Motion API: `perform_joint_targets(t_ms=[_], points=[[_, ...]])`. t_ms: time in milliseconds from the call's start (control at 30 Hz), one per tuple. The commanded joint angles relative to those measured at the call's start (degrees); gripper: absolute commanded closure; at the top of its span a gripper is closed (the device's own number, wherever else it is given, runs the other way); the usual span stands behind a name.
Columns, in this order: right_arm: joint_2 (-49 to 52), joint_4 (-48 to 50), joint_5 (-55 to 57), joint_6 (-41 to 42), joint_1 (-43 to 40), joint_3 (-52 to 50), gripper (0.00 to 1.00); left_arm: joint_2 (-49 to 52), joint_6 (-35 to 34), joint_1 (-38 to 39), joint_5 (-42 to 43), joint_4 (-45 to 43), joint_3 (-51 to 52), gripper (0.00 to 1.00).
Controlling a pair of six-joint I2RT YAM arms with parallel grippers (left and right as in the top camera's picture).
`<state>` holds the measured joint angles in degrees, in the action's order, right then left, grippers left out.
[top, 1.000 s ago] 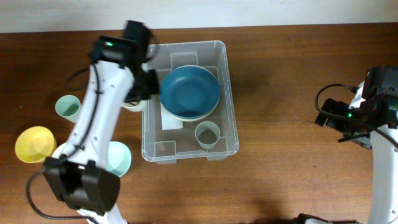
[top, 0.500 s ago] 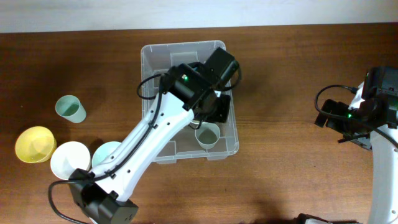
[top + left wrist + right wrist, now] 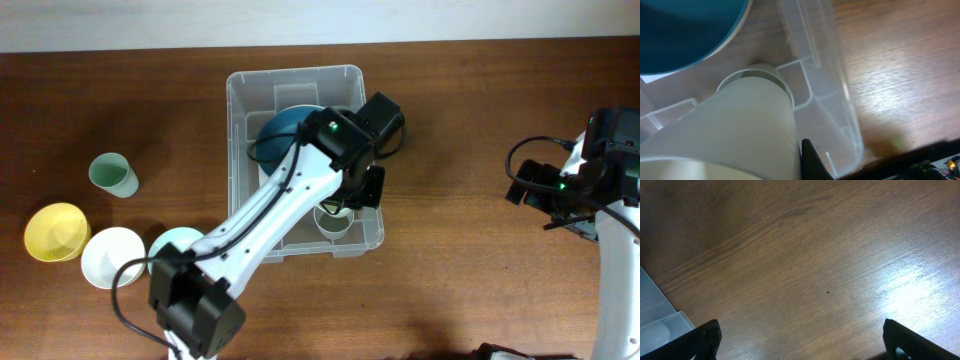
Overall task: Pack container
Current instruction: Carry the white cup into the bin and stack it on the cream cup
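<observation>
The left gripper moves down slightly next and lets go of the white cup inside the cream cup [image 3: 335, 222] [image 3: 752, 79], whose opening is below the gripper, under the white cup's end.
The clear container [image 3: 240, 120] stands at the table's middle and holds a blue bowl [image 3: 285, 130] and a cream cup [image 3: 335, 222]. My left gripper [image 3: 350, 198] reaches into the container's front right part, shut on a white cup [image 3: 730, 130]. In the left wrist view the white cup hangs just above the cream cup [image 3: 752, 79], beside the container wall [image 3: 832, 90] and the blue bowl [image 3: 680, 30]. Only one black finger of the left gripper shows there. My right gripper [image 3: 802, 345] is open and empty over bare wood at the far right [image 3: 530, 188].
Left of the container stand a green cup [image 3: 113, 175], a yellow bowl [image 3: 55, 230], a white bowl [image 3: 112, 257] and a teal bowl [image 3: 170, 245]. A corner of the container [image 3: 655, 322] shows in the right wrist view.
My left arm has swung from the container's left side across it to its front right part, carrying the white cup over the cream cup. The right arm has not moved.
</observation>
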<state>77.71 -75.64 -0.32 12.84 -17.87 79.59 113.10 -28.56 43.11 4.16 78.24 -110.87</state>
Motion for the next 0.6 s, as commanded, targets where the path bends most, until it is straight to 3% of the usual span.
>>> perform_joint_targets(t_ms=[0,200,267,300,433,567], points=[[-0.7,0.0,-0.6,-0.4,-0.2,0.8,0.01,1.9,-0.7,0.0,0.8,0.7,0.8,0.99],[-0.7,0.0,-0.6,-0.4,-0.2,0.8,0.01,2.3,-0.7,0.0,0.4,0.6,0.8,0.95],[-0.7,0.0,-0.6,-0.4,-0.2,0.8,0.01,2.3,-0.7,0.0,0.4,0.6,0.8,0.58],[-0.7,0.0,-0.6,-0.4,-0.2,0.8,0.01,2.3,-0.6,0.0,0.4,0.6,0.8,0.46],[-0.7,0.0,-0.6,-0.4,-0.2,0.8,0.01,2.3,1.4,-0.2,0.2,0.4,0.8,0.43],[-0.7,-0.1,-0.6,-0.4,-0.2,0.8,0.01,1.6,1.6,-3.7,-6.9,3.2,-2.5,0.42]])
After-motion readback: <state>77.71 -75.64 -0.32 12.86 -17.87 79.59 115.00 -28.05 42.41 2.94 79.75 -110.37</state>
